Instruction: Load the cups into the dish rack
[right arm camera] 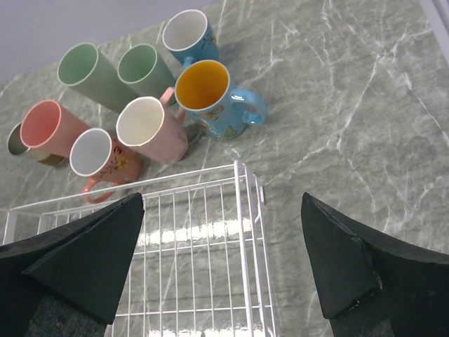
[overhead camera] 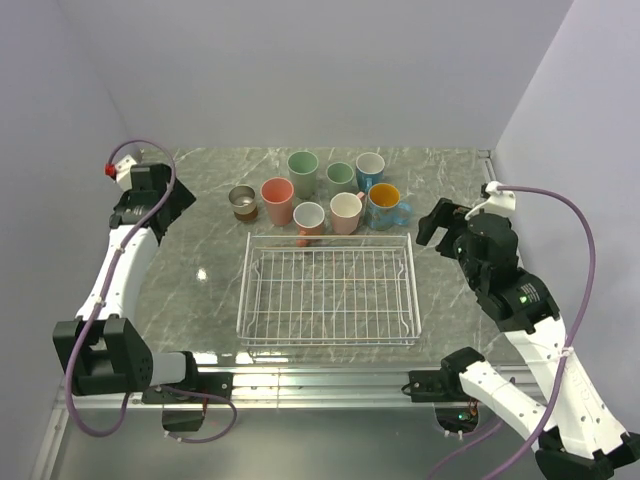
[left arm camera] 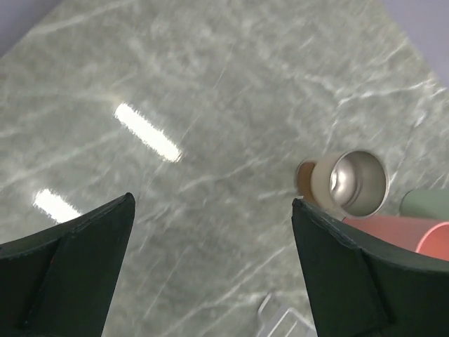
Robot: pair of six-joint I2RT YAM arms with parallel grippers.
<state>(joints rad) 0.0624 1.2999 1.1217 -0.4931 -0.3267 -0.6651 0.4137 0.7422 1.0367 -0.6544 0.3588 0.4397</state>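
Observation:
The brown cup stands below the left gripper and to its right in the top view, so the left gripper will next lower across onto the brown cup's rim (left arm camera: 332, 189).
Several cups stand in a cluster behind the empty white wire dish rack (overhead camera: 328, 290): a brown metallic cup (overhead camera: 242, 202), a tall salmon cup (overhead camera: 277, 200), two sage green ones (overhead camera: 303, 172), a blue cup (overhead camera: 370, 170), a blue mug with an orange inside (overhead camera: 385, 205), a pink mug (overhead camera: 346, 212) and a salmon mug (overhead camera: 309, 222). My left gripper (overhead camera: 172, 205) is open and empty, left of the brown cup (left arm camera: 351, 184). My right gripper (overhead camera: 440, 225) is open and empty, above the rack's far right corner (right arm camera: 242, 210), with the blue mug (right arm camera: 210, 95) ahead.
The marble table (overhead camera: 200, 270) is walled by grey panels at the back and both sides. A corner of the rack (left arm camera: 280, 319) shows low in the left wrist view. A metal rail (overhead camera: 320, 378) runs along the near edge.

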